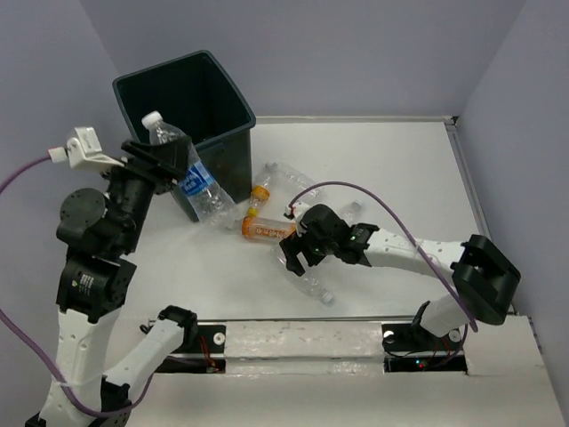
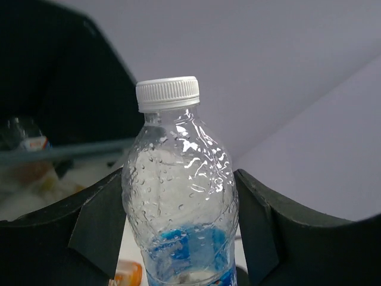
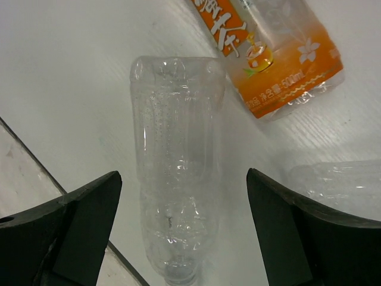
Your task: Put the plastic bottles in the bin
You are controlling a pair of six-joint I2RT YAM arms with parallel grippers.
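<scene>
The plain clear bottle [image 3: 179, 171] comes between my right gripper's open fingers next. They already stand at both its sides, so the gripper lowers around its middle and closes.
My left gripper [image 1: 169, 160] is shut on a clear bottle [image 1: 188, 173] with a blue-and-white label and white cap [image 2: 168, 93], held in the air at the near rim of the dark bin [image 1: 182, 93]. Both fingers [image 2: 98, 223] press its sides. My right gripper [image 1: 295, 253] is open, low over a plain clear bottle [image 3: 175, 161] that lies on the table between its fingers [image 3: 83, 220] without touching them. An orange-labelled bottle [image 3: 271, 47] lies just beyond it, also in the top view [image 1: 260, 229]. Another orange-capped bottle [image 1: 260, 191] and a clear one [image 1: 293, 178] lie by the bin.
The white table [image 1: 373, 160] is walled by purple panels at the back and right. A purple cable [image 1: 356, 191] loops over the table from the right arm. Another clear bottle [image 3: 339, 185] lies to the right of the right gripper. Something lies inside the bin [image 2: 27, 140].
</scene>
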